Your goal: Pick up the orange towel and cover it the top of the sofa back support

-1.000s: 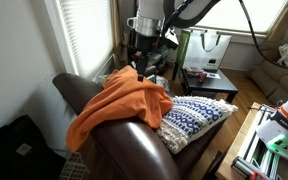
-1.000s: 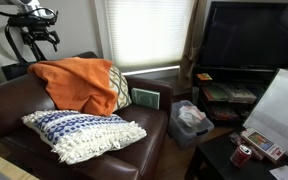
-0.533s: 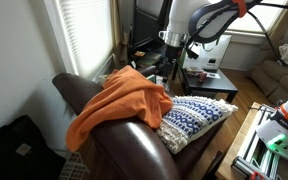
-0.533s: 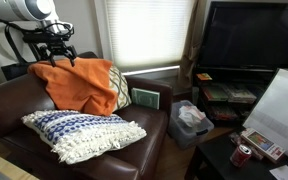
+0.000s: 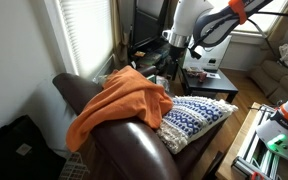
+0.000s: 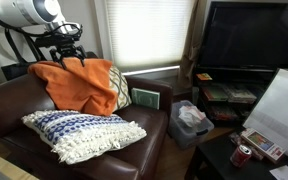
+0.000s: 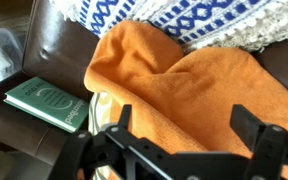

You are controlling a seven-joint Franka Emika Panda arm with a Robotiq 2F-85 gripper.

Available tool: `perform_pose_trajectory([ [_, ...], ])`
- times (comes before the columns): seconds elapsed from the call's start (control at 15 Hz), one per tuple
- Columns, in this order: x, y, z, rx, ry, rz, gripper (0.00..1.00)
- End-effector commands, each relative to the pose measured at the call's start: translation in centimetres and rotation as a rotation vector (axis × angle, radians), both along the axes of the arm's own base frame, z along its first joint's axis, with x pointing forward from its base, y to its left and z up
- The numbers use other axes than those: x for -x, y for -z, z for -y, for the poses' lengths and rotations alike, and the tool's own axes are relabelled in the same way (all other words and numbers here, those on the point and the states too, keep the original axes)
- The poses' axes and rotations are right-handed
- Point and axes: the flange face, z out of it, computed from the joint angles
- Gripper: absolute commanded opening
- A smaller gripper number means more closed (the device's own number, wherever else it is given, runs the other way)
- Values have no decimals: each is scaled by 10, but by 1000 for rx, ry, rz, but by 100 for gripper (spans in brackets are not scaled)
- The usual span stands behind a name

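The orange towel [image 6: 90, 75] [image 7: 170, 117] is still below my open fingers and the spot to grasp is farther outward, so my gripper needs to move outward and down before it closes on the towel.
The orange towel [image 5: 124, 100] lies draped over the top of the brown leather sofa back [image 5: 79, 92]; it also shows in an exterior view [image 6: 79, 82] and fills the wrist view [image 7: 184, 90]. My gripper [image 6: 66, 58] hovers just above the towel's upper edge, near the window. In the wrist view the gripper [image 7: 184, 125] is open, its two black fingers [image 7: 249, 125] spread wide apart over the orange cloth with nothing between them.
A blue and white patterned pillow [image 6: 79, 130] lies on the sofa seat. A green book [image 7: 46, 103] rests against the sofa arm [image 6: 144, 97]. Window blinds [image 6: 144, 30] stand behind; a TV [image 6: 249, 35] and cluttered low tables [image 6: 249, 145] stand beside the sofa.
My arm has swung from behind the sofa back toward the towel and come lower, so the gripper is now just over the towel's top edge. The towel has not moved.
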Motion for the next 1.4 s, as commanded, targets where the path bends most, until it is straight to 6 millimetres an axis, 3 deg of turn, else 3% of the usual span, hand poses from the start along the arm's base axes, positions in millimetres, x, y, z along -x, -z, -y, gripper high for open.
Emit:
perform_pose_trajectory([
  [0.0, -15, 30, 41, 8, -59, -12, 100],
  [0.13, -30, 41, 53, -29, -96, -13, 100],
  [0.4, -49, 65, 53, -24, -183, -52, 100],
  [0.73, -62, 86, 28, -67, -241, -75, 100],
  [1.33, -102, 97, 23, -100, -234, -65, 100],
])
